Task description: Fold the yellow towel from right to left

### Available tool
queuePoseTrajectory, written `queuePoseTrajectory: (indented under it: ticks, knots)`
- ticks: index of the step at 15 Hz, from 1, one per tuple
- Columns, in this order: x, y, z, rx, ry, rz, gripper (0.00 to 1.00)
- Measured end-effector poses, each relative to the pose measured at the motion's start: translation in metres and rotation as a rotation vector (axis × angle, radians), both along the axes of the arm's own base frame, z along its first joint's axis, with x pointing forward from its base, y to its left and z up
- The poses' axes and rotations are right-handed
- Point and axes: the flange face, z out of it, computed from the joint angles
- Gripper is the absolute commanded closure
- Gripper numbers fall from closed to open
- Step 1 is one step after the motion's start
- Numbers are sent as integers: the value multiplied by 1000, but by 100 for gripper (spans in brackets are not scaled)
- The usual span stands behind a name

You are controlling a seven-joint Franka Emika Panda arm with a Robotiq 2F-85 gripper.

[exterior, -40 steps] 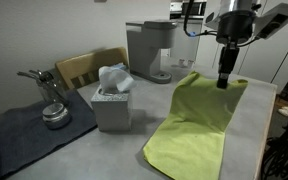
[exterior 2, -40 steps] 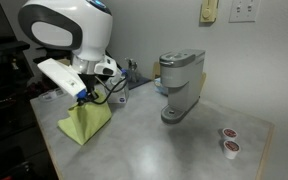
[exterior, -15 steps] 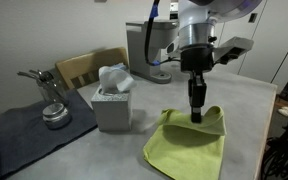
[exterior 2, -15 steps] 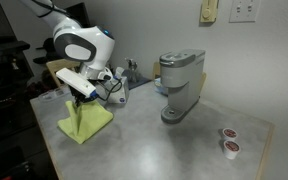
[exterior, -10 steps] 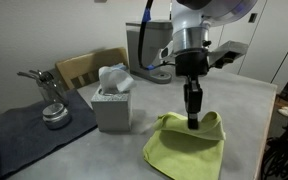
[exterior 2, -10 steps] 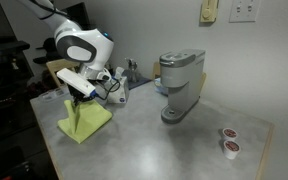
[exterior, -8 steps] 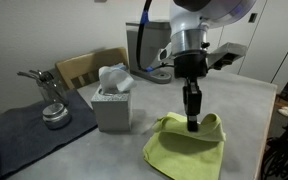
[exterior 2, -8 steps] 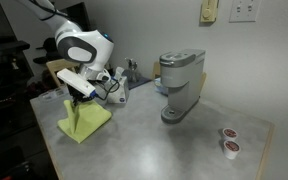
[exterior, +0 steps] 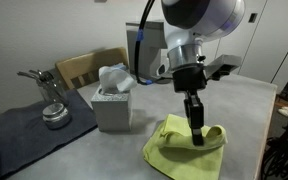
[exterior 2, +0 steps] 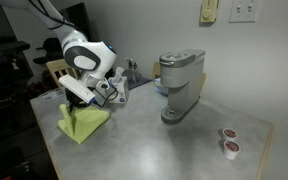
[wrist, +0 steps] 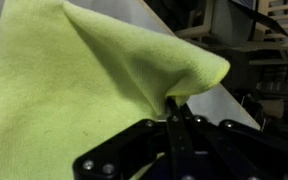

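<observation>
I should next move my gripper down toward the lower part of the cloth (exterior: 190, 160) and release the towel's far edge there. The towel's far edge still hangs lifted above that layer.
The yellow towel (exterior: 184, 150) lies on the grey table, partly folded over itself; it also shows in the other exterior view (exterior 2: 82, 124). My gripper (exterior: 197, 138) is shut on the towel's far edge and holds that edge lifted over the lower part of the cloth. In the wrist view the closed fingers (wrist: 174, 118) pinch a raised peak of the towel (wrist: 74, 80), which fills most of the picture.
A grey tissue box (exterior: 111, 102) stands beside the towel. A coffee machine (exterior 2: 182, 85) stands at the back of the table (exterior 2: 164, 145). A dark mat with a metal tool (exterior: 52, 112) and a wooden chair (exterior: 84, 67) are beyond. Two coffee pods (exterior 2: 229, 141) lie far off.
My gripper has carried the pinched towel edge a little way down the table toward the camera, over the rest of the cloth. The partly folded towel has kept about the same length.
</observation>
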Motion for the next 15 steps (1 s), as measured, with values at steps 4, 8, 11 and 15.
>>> queuePoseTrajectory:
  ticks: [4,8,11,15]
  knots:
    - [-1,8,-16,13,40,17,99]
    - [3,11,-25,18,49,21,99]
    - [6,12,-27,18,47,22,97]
    - [8,13,-26,17,40,26,57]
